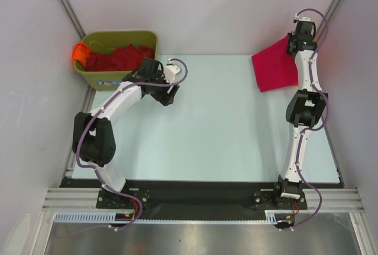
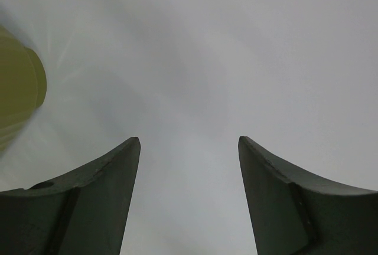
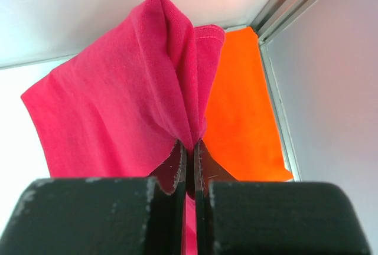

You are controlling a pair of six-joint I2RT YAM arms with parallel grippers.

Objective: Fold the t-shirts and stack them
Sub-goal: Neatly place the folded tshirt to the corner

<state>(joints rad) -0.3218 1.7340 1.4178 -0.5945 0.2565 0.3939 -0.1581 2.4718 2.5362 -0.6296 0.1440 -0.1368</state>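
My right gripper carries the crimson-pink t-shirt right in the wrist view toward the orange t-shirt (image 3: pixel 242 125) next, then lowers and releases it.
My right gripper (image 3: pixel 190 143) is shut on a fold of the crimson-pink t-shirt (image 3: pixel 118 107), which hangs lifted at the far right of the table (image 1: pixel 274 66). Under it in the right wrist view lies a flat bright orange t-shirt (image 3: pixel 242 125); the top view hides it. My left gripper (image 2: pixel 189 143) is open and empty over bare table, just right of the olive-green bin (image 1: pixel 97 78). The bin holds several dark red t-shirts (image 1: pixel 118 59), and an orange one (image 1: pixel 80 51) hangs over its left rim.
The bin's rounded corner (image 2: pixel 18 90) shows at the left of the left wrist view. A metal frame post (image 3: pixel 283 1) and the side wall stand close beside the right gripper. The pale table (image 1: pixel 218 125) lies between the arms.
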